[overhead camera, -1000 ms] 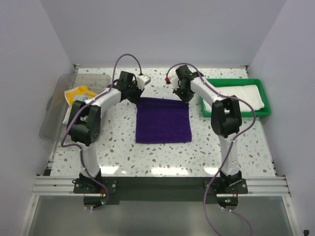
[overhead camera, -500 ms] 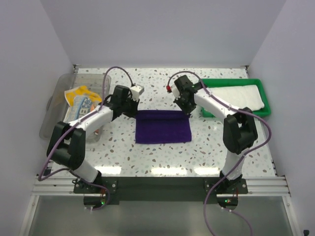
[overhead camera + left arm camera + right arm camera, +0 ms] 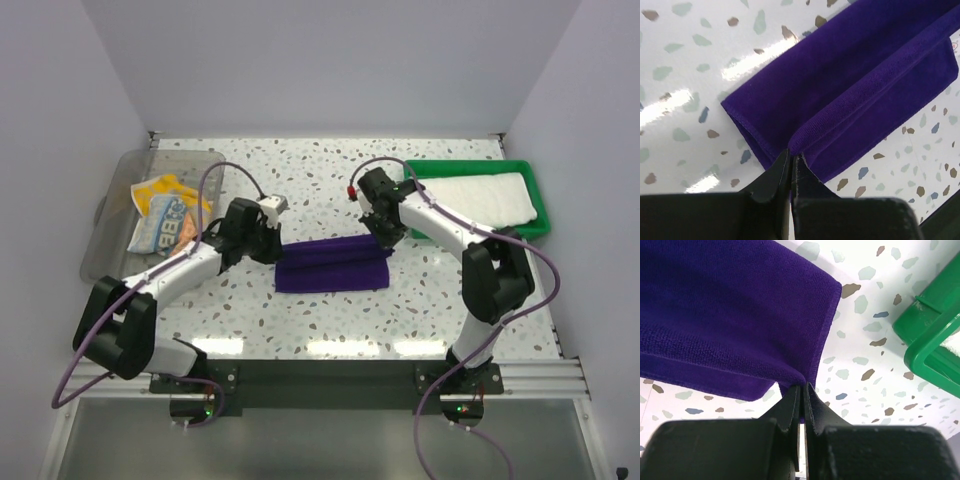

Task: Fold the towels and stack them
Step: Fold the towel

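Next, my left gripper first lowers its pinched corner back and down to the purple towel's near edge to get the fold there, then releases.
The purple towel [image 3: 333,266] lies in the middle of the table, its far edge lifted and drawn over toward the near edge. My left gripper [image 3: 275,250] is shut on its left far corner; the pinch shows in the left wrist view [image 3: 791,152]. My right gripper [image 3: 385,243] is shut on its right far corner; the pinch shows in the right wrist view [image 3: 802,385]. The white towel [image 3: 485,195] lies in the green tray [image 3: 530,232] at the right. The lettered towel [image 3: 165,212] lies crumpled in the clear bin [image 3: 110,225] at the left.
The green tray's corner [image 3: 927,337] sits close to the right of my right gripper. Speckled tabletop [image 3: 330,320] runs in front of the purple towel. White walls enclose the back and sides.
Both grippers have moved toward the near edge carrying the purple towel's far edge. The towel has gone from a flat square to a narrow folded band.
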`<state>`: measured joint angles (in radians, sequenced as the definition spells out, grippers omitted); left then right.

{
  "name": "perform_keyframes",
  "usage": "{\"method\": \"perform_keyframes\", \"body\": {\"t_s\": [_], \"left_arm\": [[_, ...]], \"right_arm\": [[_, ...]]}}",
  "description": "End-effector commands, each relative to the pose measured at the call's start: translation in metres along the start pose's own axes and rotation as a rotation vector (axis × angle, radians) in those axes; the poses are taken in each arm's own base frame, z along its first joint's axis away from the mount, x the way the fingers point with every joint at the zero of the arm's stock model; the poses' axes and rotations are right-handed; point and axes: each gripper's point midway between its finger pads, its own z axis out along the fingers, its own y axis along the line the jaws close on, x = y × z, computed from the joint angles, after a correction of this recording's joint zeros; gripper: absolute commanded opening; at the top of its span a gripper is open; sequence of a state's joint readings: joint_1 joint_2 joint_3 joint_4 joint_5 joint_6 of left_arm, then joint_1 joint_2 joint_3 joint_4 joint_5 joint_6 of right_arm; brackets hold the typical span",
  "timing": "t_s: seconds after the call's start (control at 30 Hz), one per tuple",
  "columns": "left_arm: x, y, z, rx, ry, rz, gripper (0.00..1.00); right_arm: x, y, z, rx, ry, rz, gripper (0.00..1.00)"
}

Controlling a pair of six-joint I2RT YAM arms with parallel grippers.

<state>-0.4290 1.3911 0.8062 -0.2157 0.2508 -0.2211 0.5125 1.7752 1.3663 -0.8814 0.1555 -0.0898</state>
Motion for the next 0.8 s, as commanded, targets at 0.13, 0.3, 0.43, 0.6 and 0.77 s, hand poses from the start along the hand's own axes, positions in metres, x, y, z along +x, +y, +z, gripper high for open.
{"method": "perform_keyframes", "body": {"t_s": [0.13, 0.3, 0.43, 0.6, 0.77], "left_arm": [[0.012, 0.004, 0.002, -0.060, -0.015, -0.065, 0.00], [0.010, 0.006, -0.001, -0.075, -0.029, -0.054, 0.00], [0.017, 0.007, -0.001, -0.076, -0.010, -0.052, 0.00], [0.030, 0.013, 0.002, -0.098, 0.028, -0.056, 0.00], [0.013, 0.020, -0.004, -0.147, 0.005, -0.006, 0.00]], "right_arm": [[-0.003, -0.014, -0.014, 0.117, -0.011, -0.005, 0.00], [-0.006, -0.010, -0.015, 0.137, -0.017, -0.036, 0.00], [0.000, -0.006, -0.011, 0.137, -0.003, -0.053, 0.00], [0.007, -0.001, -0.008, 0.136, 0.011, -0.055, 0.00], [0.006, -0.001, -0.014, 0.143, 0.002, -0.056, 0.00]]}}
